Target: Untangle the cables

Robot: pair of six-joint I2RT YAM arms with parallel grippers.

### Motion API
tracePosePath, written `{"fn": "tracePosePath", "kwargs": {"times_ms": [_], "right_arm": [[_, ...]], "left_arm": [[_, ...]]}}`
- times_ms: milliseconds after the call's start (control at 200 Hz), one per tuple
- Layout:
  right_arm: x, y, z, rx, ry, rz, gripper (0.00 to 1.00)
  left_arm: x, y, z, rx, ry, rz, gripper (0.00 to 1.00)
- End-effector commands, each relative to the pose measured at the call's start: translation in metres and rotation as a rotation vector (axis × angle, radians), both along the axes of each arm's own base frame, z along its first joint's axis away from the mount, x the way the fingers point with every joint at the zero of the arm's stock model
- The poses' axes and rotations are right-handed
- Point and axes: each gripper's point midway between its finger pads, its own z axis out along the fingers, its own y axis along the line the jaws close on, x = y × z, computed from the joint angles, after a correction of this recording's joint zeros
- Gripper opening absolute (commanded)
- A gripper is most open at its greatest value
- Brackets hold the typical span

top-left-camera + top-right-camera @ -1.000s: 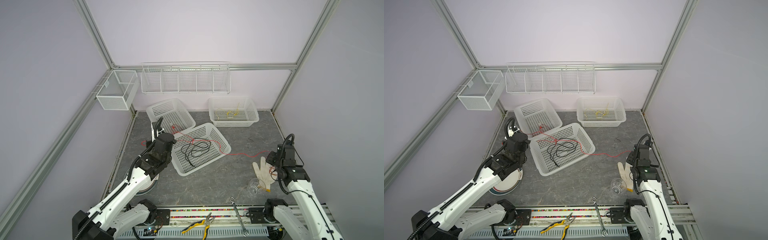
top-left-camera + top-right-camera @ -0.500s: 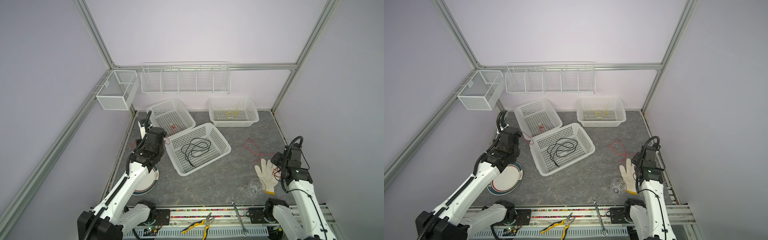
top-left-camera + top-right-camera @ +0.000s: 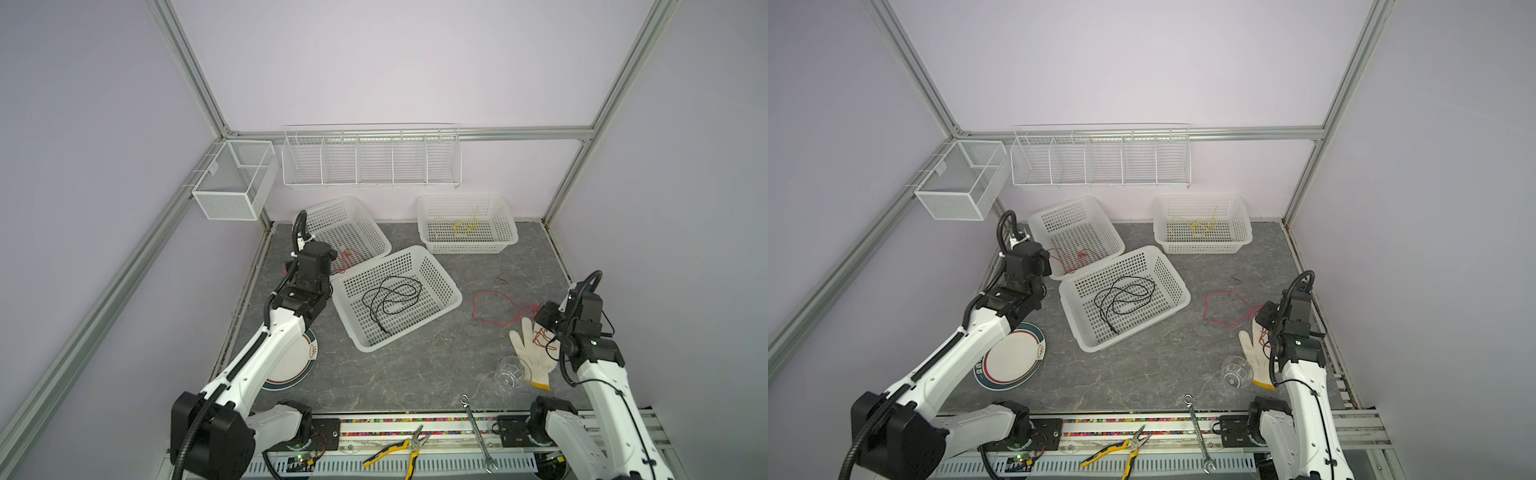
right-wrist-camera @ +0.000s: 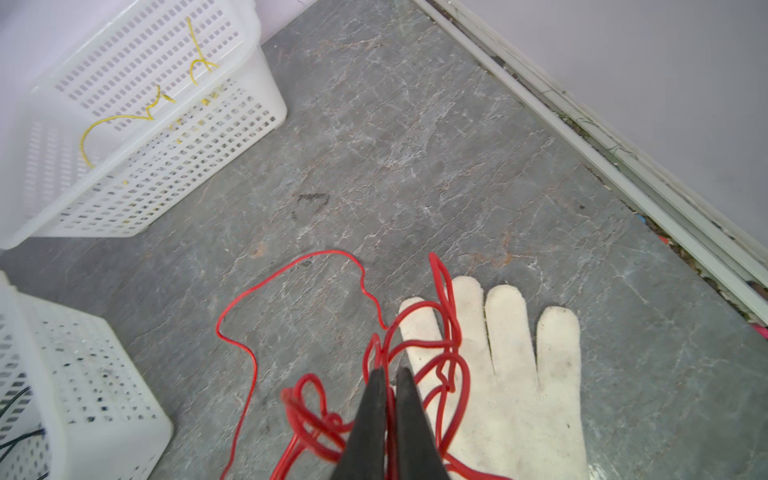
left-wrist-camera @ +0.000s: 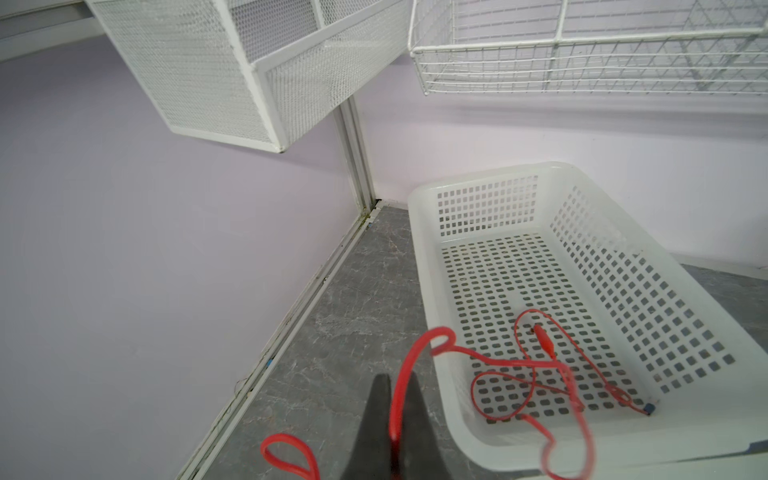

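I need to carry the red cable outward in my left gripper next and let it go over the bottom of the basket. Its held part hangs outside the basket's rim, and the rest is inside.
My left gripper [image 5: 395, 380] is shut on a red cable [image 5: 519, 374] just beside the back-left basket [image 3: 353, 216]; the cable trails over the rim into that basket, seen in both top views [image 3: 1073, 259]. A second red cable [image 4: 291, 270] is bunched at my right gripper [image 4: 388, 372], which is shut on it above a white glove [image 4: 519, 374]. Its free loop lies on the table [image 3: 494, 296]. A black cable [image 3: 390, 297] is coiled in the middle basket [image 3: 451, 297]. A yellow cable [image 3: 463, 226] lies in the back-right basket [image 3: 509, 232].
A plate [image 3: 297, 361] lies under the left arm. A clear glass [image 3: 509, 372] stands by the glove's cuff. Pliers [image 3: 399, 446] and a wrench [image 3: 476, 430] rest on the front rail. A wire shelf [image 3: 370, 158] and a mesh box [image 3: 232, 183] hang on the back walls.
The red line stretched across the middle basket between both grippers is gone. My left gripper drew back to the left, my right one to the right; red cable now hangs slack at each.
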Motion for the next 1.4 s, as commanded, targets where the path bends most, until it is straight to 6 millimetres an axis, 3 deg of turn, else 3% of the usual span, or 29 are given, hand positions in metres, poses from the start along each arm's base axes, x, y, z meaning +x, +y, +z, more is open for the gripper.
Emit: {"fn": "tracePosePath", "kwargs": {"times_ms": [0,85,245,500,540,690,815,940,1044,1224,1394], "right_arm": [[0.004,0.02,0.01,0.017,-0.047,0.102,0.07],[0.001,0.033,0.01,0.025,-0.05,0.155,0.07],[-0.005,0.054,0.016,0.024,-0.071,0.262,0.07],[-0.01,0.068,0.029,0.036,-0.117,0.338,0.07],[-0.01,0.069,0.029,0.041,-0.119,0.343,0.07],[-0.007,0.075,0.029,0.056,-0.118,0.37,0.07],[-0.004,0.079,0.028,0.065,-0.117,0.388,0.07],[-0.001,0.084,0.03,0.079,-0.132,0.41,0.06],[0.0,0.087,0.034,0.088,-0.146,0.425,0.07],[0.0,0.093,0.041,0.1,-0.164,0.454,0.07],[0.0,0.092,0.045,0.095,-0.131,0.453,0.07]], "left_arm": [[0.032,-0.014,0.015,0.012,-0.034,-0.029,0.0],[0.059,-0.025,0.005,0.038,0.001,-0.042,0.0],[0.106,-0.049,-0.033,0.088,0.091,-0.1,0.0],[0.148,-0.074,-0.089,0.099,0.212,-0.16,0.0],[0.15,-0.078,-0.097,0.095,0.231,-0.17,0.05],[0.154,-0.082,-0.104,0.079,0.24,-0.186,0.39],[0.152,-0.083,-0.096,0.075,0.231,-0.203,0.56],[0.145,-0.089,-0.083,0.059,0.215,-0.243,0.61],[0.132,-0.105,-0.069,0.051,0.177,-0.32,0.63],[0.09,-0.169,-0.05,0.135,0.128,-0.551,0.66],[0.028,-0.24,-0.04,0.152,0.093,-0.84,0.7]]}}
